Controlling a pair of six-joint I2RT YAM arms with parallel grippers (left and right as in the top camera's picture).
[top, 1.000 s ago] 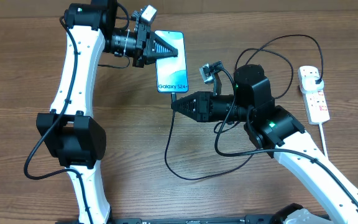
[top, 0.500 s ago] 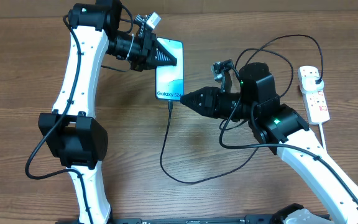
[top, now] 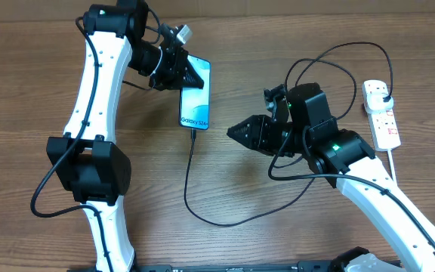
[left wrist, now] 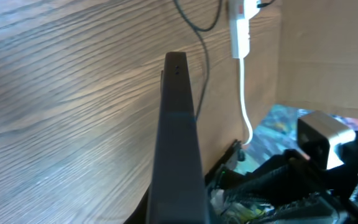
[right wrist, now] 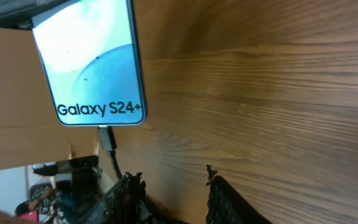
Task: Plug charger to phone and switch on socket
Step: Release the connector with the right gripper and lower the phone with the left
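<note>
The connector is already seated, so the phone (top: 195,102) goes down and back with my left gripper next until it lies on the wood with the connector still in it, then comes free.
My left gripper (top: 195,78) is shut on the top end of the phone (top: 195,102), whose blue screen faces up and tilts slightly. In the left wrist view the phone (left wrist: 178,124) shows edge-on. The charger (top: 202,215) has its connector (right wrist: 106,137) seated in the phone's (right wrist: 92,62) bottom end, and its thin black cable loops over the table toward the socket (top: 382,115). The socket (left wrist: 241,25) lies at the far right with a white plug (top: 384,93) in it. My right gripper (top: 232,130) (right wrist: 171,180) is open and empty, a short way right of the connector.
The socket's thick white cord (top: 393,168) runs down the right side. A brown cardboard wall (top: 293,6) borders the far edge of the wooden table (top: 278,242). A white crumpled item (top: 367,263) sits at the bottom right.
My right gripper opened, let go of the connector and drew back to the right. The left gripper carried the phone left, with the cable trailing from its bottom end.
</note>
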